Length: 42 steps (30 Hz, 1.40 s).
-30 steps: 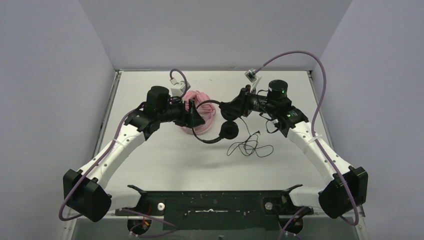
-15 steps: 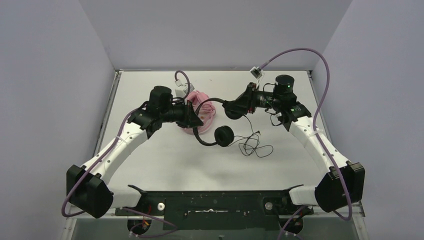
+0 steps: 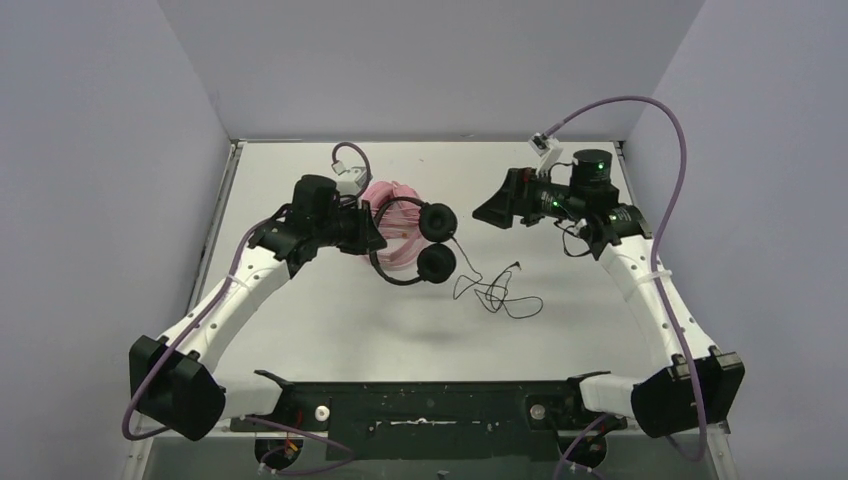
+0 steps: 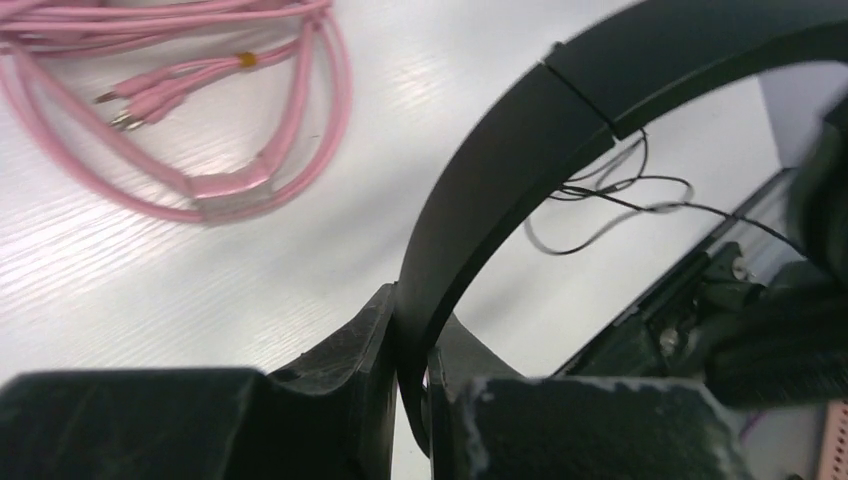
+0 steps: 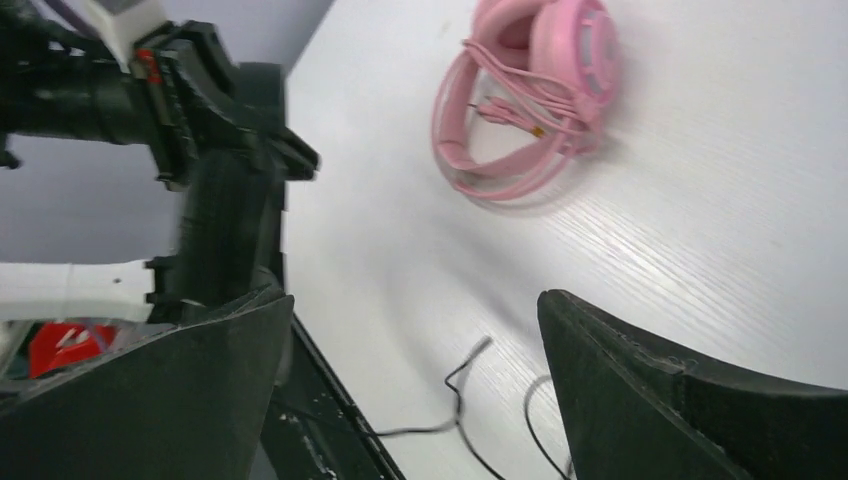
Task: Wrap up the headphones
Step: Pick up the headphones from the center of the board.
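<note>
The cable hangs loose from the ear cups, so my right gripper will next move down, back and to the left in the top view, onto the cable's upper part [image 3: 464, 255] [image 5: 398, 433].
My left gripper [image 3: 372, 232] is shut on the headband [image 4: 520, 150] of the black headphones [image 3: 436, 263], pinching it between both fingers [image 4: 365, 340]. The two ear cups hang close together just right of that gripper, above the table. The thin black cable [image 3: 495, 295] trails in loose loops on the table [image 4: 600, 200] [image 5: 460, 390]. The pink headphones [image 3: 395, 195] lie behind the left gripper with their cable coiled on them [image 5: 530, 100]; pink cable loops [image 4: 200, 150] show below the left wrist. My right gripper [image 3: 485, 213] stands wide open and empty [image 5: 415, 300], apart from the black headset.
White walls close in the table [image 3: 330, 320] at the back and on both sides. A black mounting frame [image 3: 420, 400] runs along the near edge. Purple cables arc above both arms. The left arm [image 5: 220, 200] shows in the right wrist view.
My left gripper shut on the black headband. My right gripper let go of the ear cup, opened wide and drew back to the right. The black headset swung toward the left gripper.
</note>
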{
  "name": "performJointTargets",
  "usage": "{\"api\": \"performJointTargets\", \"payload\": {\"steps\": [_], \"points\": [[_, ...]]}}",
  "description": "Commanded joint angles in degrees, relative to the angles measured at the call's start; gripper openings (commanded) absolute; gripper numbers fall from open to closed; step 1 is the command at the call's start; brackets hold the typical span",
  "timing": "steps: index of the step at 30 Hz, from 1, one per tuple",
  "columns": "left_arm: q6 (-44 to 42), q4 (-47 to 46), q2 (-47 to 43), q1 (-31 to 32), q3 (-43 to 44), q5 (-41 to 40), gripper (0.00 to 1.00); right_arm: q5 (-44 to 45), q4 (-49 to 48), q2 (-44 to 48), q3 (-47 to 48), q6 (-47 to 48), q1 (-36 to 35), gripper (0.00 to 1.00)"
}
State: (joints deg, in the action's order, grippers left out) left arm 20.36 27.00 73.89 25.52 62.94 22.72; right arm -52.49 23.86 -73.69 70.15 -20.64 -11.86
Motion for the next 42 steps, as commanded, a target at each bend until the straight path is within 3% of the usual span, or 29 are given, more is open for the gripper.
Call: {"api": "performJointTargets", "payload": {"steps": [1, 6, 9, 15, 20, 23, 26, 34, 36, 39, 42], "points": [[-1.51, 0.28, -5.9, -1.5, 3.47, -9.18, 0.0, 15.59, 8.13, 7.0, -2.34, 5.62, 1.87, 1.0], [0.43, -0.07, -7.79, -6.11, 3.84, -6.14, 0.0, 19.66, -2.68, 14.4, -15.7, 8.52, 2.03, 1.0], [4.12, 0.77, -8.48, -9.97, 4.73, -3.22, 0.0, 12.87, -11.39, 17.05, -21.67, 9.68, 1.88, 1.0], [4.65, 12.76, -10.15, -11.69, 14.24, -8.81, 0.0, -1.47, -31.74, 15.71, -29.94, 1.19, -1.11, 1.0], [5.69, 17.76, -10.06, -11.89, 19.55, -8.6, 0.0, 3.04, -35.39, 10.6, -27.95, 6.8, -13.71, 1.0], [6.43, 19.56, -9.85, -12.06, 21.14, -8.32, 0.0, 6.17, -39.76, 6.06, -26.9, 6.88, -17.12, 1.0], [7.27, 20.31, -10.26, -12.2, 22.12, -7.75, 0.0, 6.75, -50.83, 2.0, -27.11, 1.87, -19.99, 1.0], [9.24, 22.21, -11.32, -12.38, 24.62, -8.09, 0.0, 20.05, -73.32, -7.75, -28.2, -3.47, -31.19, 1.0], [9.56, 22.74, -11.52, -12.42, 25.71, -8.36, 0.0, 21.08, -77.46, -10.73, -27.83, -3.54, -33.14, 0.94], [10.47, 23.19, -11.57, -12.56, 28.38, -9.61, 0.0, 21.34, -82.06, -15.78, -27.84, -7.3, -33.47, 0.78], [11.95, 24.06, -11.23, -13.13, 31.65, -11.14, 0.0, 23.97, -93.54, -18.88, -32.9, -11.55, -33.39, 0.72]]}}
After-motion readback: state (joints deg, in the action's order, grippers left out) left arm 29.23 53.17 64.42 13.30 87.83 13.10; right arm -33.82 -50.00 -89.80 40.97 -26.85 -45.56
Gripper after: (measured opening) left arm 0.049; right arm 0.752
